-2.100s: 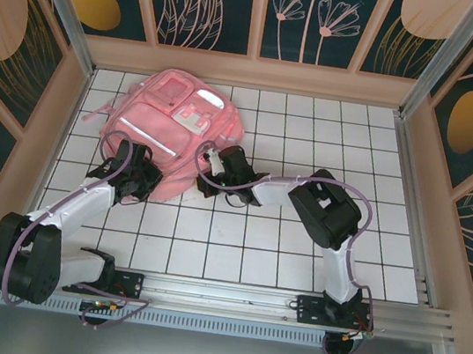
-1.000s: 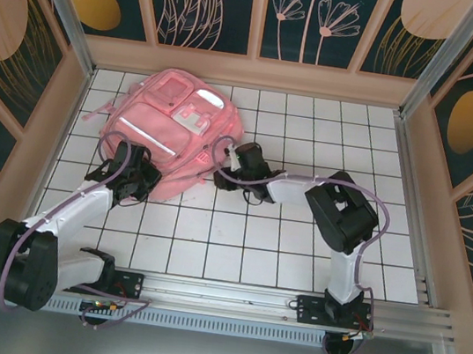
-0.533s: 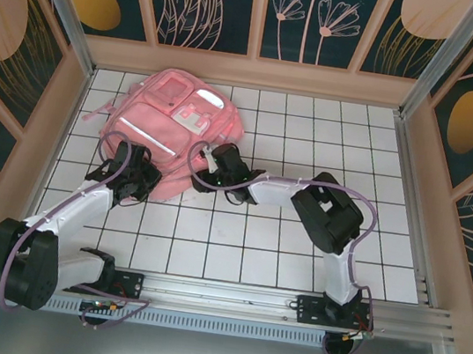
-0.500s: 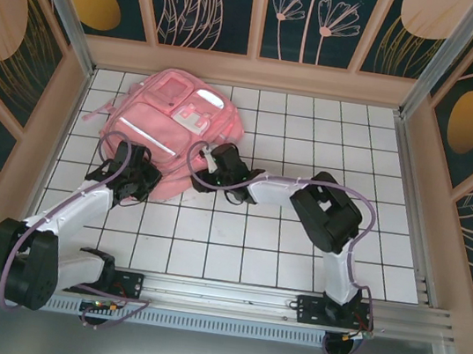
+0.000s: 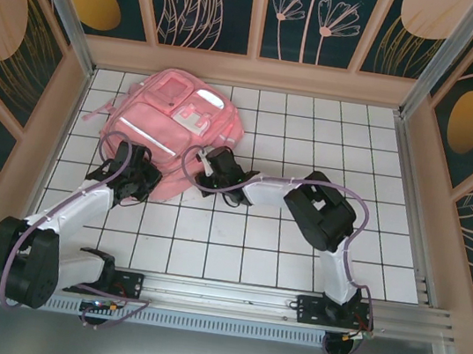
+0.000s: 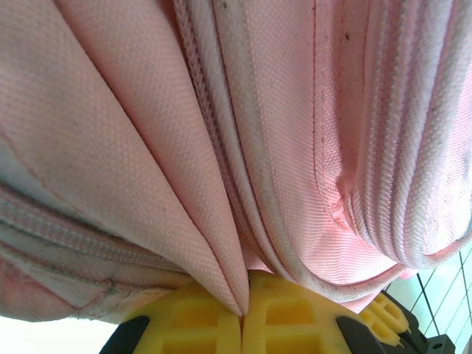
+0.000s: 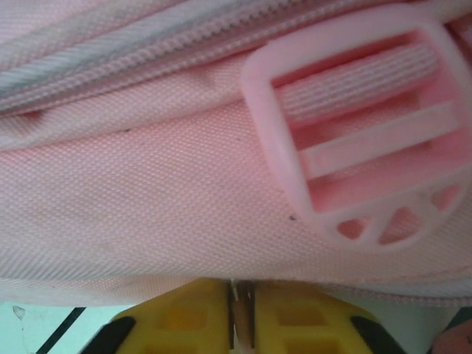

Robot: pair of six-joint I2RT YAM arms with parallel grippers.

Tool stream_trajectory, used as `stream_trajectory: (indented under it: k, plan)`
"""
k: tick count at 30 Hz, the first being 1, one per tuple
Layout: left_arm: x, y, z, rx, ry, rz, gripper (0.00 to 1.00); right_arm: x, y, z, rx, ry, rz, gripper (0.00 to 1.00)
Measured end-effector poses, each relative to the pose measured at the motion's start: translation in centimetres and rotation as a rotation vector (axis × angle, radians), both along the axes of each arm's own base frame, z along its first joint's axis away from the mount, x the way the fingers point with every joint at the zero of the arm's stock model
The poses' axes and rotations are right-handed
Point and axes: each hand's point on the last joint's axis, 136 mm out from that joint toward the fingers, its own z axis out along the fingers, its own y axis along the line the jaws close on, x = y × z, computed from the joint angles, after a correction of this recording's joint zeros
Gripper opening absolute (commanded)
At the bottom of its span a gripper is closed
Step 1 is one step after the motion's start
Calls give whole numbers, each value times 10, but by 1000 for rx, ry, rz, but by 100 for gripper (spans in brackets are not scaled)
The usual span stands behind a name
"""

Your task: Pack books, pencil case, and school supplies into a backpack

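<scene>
The backpack (image 5: 173, 123) lies slanted outward of my left gripper's fingers, so my left gripper should drag the pinched fold toward the middle of the table and let go of it there.
The pink backpack (image 5: 173, 123) lies flat at the back left of the tiled table. At its near left edge my left gripper (image 5: 142, 168) is shut, and the left wrist view shows its yellow pads (image 6: 199, 324) pinching a fold of pink fabric (image 6: 147, 184). My right gripper (image 5: 209, 163) is pressed against the pack's near right edge. Its jaws (image 7: 242, 299) are shut with a thin pale sliver of the pack between them, just below a pink strap buckle (image 7: 369, 140) and a zip line (image 7: 147, 44). The books, pencil case and school supplies are out of view.
The white tiled table (image 5: 314, 135) is boxed in by tan-framed dark walls (image 5: 252, 71) at the back and sides. A metal rail (image 5: 271, 302) with both arm bases runs along the near edge. The right arm's elbow (image 5: 321, 209) juts over the table's right part.
My right gripper has slid left along the backpack's near edge and gone from partly open to shut. The left gripper has stayed shut on its fold.
</scene>
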Motion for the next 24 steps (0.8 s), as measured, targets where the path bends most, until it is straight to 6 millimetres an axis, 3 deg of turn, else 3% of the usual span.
stream_trajectory:
  k: [1,8,16,24]
  plan:
    - [0,0,0,0,0,0,0,0,0,0,-1,-2,-3,0]
    - [0,0,0,0,0,0,0,4,-7,1,2,-8,-44,0]
    - [2,-3,2,-14,-10,-11,0,52,-58,0,-5,28,-238,0]
    - [8,-17,12,-69,-53,-54,0,60,-68,0,22,76,-249,0]
